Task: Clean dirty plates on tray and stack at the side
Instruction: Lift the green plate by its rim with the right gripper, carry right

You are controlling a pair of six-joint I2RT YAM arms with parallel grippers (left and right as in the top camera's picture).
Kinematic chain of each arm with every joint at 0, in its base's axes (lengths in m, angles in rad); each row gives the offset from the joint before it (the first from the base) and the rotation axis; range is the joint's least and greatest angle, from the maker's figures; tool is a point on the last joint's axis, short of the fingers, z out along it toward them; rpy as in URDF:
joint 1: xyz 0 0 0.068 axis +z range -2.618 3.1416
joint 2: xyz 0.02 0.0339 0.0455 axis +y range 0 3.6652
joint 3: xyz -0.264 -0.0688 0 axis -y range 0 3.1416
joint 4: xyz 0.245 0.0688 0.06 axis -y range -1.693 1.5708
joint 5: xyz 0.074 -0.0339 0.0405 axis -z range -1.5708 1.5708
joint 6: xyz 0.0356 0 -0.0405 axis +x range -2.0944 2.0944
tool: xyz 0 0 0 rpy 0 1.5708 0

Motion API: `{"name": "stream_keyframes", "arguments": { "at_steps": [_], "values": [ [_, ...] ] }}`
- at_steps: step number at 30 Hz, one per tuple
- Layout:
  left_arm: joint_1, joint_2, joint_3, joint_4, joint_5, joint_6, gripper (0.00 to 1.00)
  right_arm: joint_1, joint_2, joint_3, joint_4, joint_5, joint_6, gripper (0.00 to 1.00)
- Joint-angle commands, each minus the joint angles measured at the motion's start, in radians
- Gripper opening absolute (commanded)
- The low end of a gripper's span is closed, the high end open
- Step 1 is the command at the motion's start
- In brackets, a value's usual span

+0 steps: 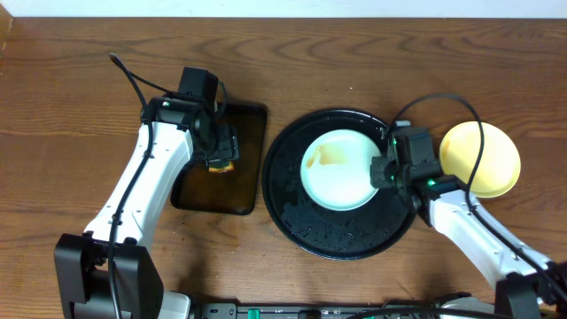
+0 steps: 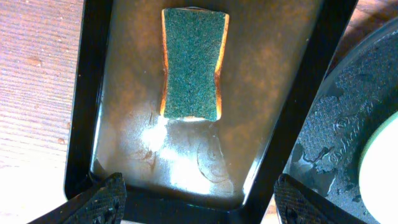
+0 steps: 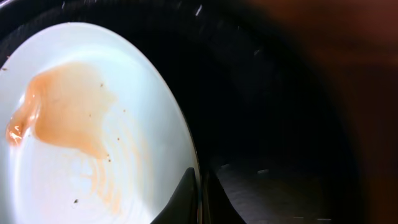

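My right gripper holds its plate, and the pale yellow plate [image 1: 483,158] lies aside. Next my right gripper needs to carry its plate up, to the right in the overhead view, then down onto that one, and then release it.
A pale mint-white plate [image 1: 339,170] with an orange-brown smear lies on the round black tray [image 1: 292,208]. My right gripper [image 1: 383,171] is shut on the plate's right rim; the right wrist view shows the fingers [image 3: 200,196] pinching the rim of the plate [image 3: 74,124]. A pale yellow plate [image 1: 483,158] lies on the wood to the right of the tray. My left gripper [image 2: 196,199] is open above the near end of a rectangular brown tray [image 2: 186,149], short of a green-topped sponge [image 2: 193,62] lying in it. A third plate is not in view.
The rectangular brown tray [image 1: 252,142] sits left of the black tray, nearly touching it. The black tray's wet surface [image 2: 339,124] shows at the right of the left wrist view. Bare wood tabletop [image 1: 71,115] lies around.
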Motion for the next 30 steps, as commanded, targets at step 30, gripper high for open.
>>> {"name": "stream_keyframes", "arguments": {
  "at_steps": [30],
  "values": [
    [-0.002,0.005,-0.002,0.002,-0.002,-0.002,0.77,0.436,-0.207,0.169,0.068,0.916,-0.75,0.01]
  ]
}}
